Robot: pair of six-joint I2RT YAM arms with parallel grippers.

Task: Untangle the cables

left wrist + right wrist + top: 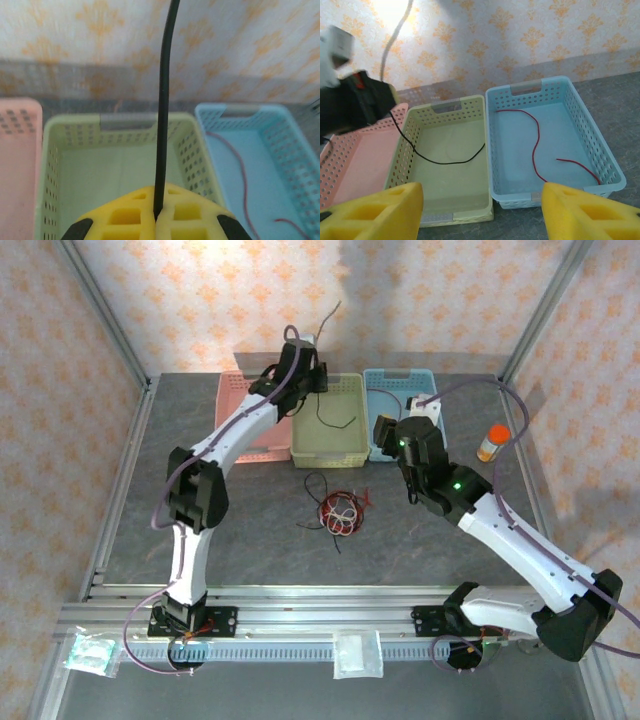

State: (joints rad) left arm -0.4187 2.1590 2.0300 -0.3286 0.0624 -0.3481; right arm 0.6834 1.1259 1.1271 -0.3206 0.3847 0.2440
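The black cable's lower part already trails inside the green basket, so my left gripper needs to move back and down over the basket's bottom next, tip downward and release the black cable [162,125].
A small tangle of red, black and white cables [338,510] lies on the grey table in front of the baskets. My left gripper [157,217] hovers over the back of the green basket [330,450], shut on a black cable [162,125]. That cable rises past the yellow pads, and its lower part [445,161] trails down onto the green basket's floor. A red cable [536,145] lies loose in the blue basket [530,86]. My right gripper [482,210] is open and holds nothing, just in front of the green and blue baskets.
A pink basket [245,430] stands left of the green one. An orange-capped bottle [492,442] stands right of the blue basket [385,380]. Metal frame rails [120,490] border the table, and patterned walls close in behind.
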